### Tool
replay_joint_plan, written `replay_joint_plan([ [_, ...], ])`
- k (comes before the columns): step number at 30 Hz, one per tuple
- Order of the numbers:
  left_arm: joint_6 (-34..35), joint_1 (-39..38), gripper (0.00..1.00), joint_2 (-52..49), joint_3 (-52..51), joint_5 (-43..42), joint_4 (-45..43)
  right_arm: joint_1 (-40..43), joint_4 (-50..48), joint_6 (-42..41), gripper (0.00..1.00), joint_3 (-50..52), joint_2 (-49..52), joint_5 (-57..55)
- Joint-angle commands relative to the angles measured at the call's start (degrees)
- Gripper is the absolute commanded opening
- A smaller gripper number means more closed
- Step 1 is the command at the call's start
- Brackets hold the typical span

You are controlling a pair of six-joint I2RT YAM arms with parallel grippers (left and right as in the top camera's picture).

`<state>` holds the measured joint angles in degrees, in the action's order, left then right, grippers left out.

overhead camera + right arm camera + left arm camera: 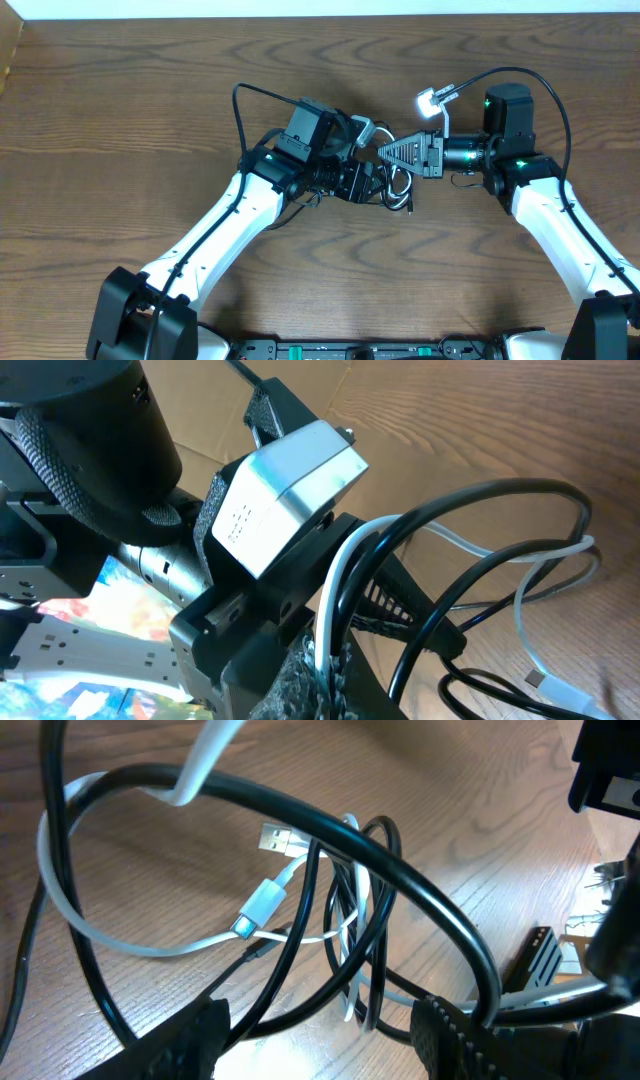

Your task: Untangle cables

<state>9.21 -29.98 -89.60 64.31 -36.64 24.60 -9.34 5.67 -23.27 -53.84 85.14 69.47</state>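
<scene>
My right gripper needs to pull away from my left gripper. Then it should let go of the white cable and go back toward the bundle.
The black and white cables hang tangled in a small bundle above the wooden table between my two grippers. In the left wrist view a black cord loops over a white cord with a white USB plug. My left gripper is open, its fingers either side of the loops, low over the table. My right gripper is shut on a white strand and a black strand together. In the overhead view it points left, just above the bundle.
The two gripper heads are very close together; the left one with its silver camera block fills the right wrist view. A thicker black arm wire arcs behind the left arm. A small silver camera sits on the right wrist, shining in the light.
</scene>
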Motion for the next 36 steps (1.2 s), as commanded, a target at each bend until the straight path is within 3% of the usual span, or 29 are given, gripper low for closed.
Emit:
replay_joint_plan([
  [1,0.55,-0.76,0.63,-0.96,-0.24,1.36,-0.13,-0.50,-0.63,-0.74,0.01,-0.81,0.26,2.29],
  [10,1.46,-3.13,0.58,-1.97,-0.28,1.36,-2.05,-0.50,-3.34,-2.89,0.01,-0.81,0.26,3.15],
  [12,1.62,-3.23,0.50,-1.97,-0.28,1.36,-2.84,-0.50,-3.34,-2.89,0.01,-0.81,0.26,3.15],
  [18,1.62,-3.19,0.08,-1.97,-0.28,4.26,-3.26,-0.48,-3.06,-2.86,0.01,-0.79,0.26,2.93],
  [23,1.57,-2.29,0.08,-1.86,-0.28,6.32,-2.71,-0.39,-0.11,-2.82,0.01,-0.79,0.26,-0.70],
  [25,1.57,-0.55,0.07,-1.31,-0.28,6.32,-0.66,-0.04,5.27,-2.80,0.01,-0.79,0.26,-8.39],
  [31,-2.19,8.83,0.07,2.69,-0.28,9.46,10.21,3.48,27.96,-1.95,0.01,-0.79,0.26,-49.22],
  [36,-5.62,17.46,0.08,7.85,-0.28,10.60,14.49,7.04,36.48,-2.01,0.01,-0.79,0.26,-67.91],
])
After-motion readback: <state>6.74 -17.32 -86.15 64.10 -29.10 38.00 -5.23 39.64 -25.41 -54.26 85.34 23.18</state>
